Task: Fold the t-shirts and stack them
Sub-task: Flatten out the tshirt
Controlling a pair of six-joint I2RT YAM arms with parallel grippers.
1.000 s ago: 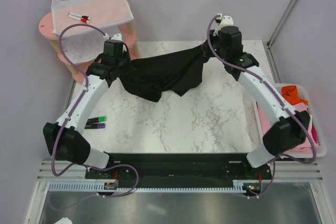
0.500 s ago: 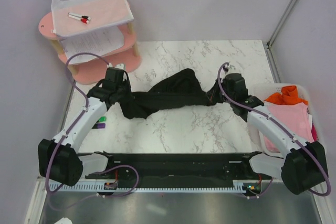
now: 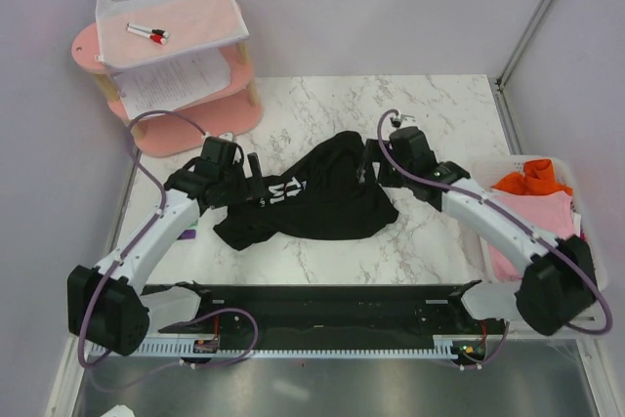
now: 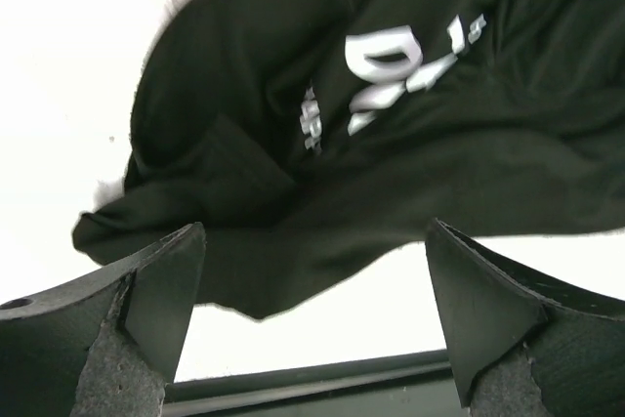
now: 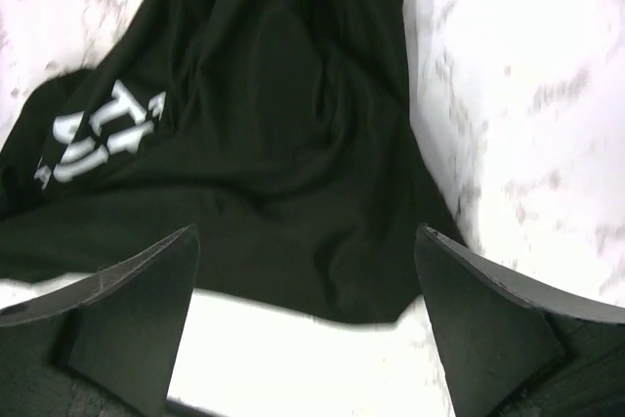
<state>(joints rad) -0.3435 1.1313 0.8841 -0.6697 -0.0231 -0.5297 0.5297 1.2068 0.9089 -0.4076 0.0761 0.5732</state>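
The shirt's far corner beside the lettering lies crumpled, so my left gripper needs to move its open fingers outward and down onto it next.
A black t-shirt (image 3: 327,204) with white chest lettering (image 3: 284,187) lies crumpled on the marble table (image 3: 430,114), lettering up. My left gripper (image 3: 254,180) hangs open just over its left end. My right gripper (image 3: 370,167) hangs open over its upper right end. In the left wrist view the shirt (image 4: 391,144) spreads beyond the open left gripper (image 4: 317,324), nothing between the fingers (image 4: 161,290). The right wrist view shows the same shirt (image 5: 273,144) beyond the open right gripper (image 5: 308,334). A pink t-shirt (image 3: 537,217) and an orange one (image 3: 532,178) lie in the bin at the right.
A white bin (image 3: 586,275) stands off the table's right edge. A pink three-level shelf (image 3: 171,46) at the back left carries white paper sheets and markers. Two markers (image 3: 188,230) lie by the left arm. The arms' black base rail (image 3: 332,300) runs along the near edge.
Both grippers brought the hanging black shirt down and toward the near side, then opened and let go. The shirt now lies on the table with its lettering showing.
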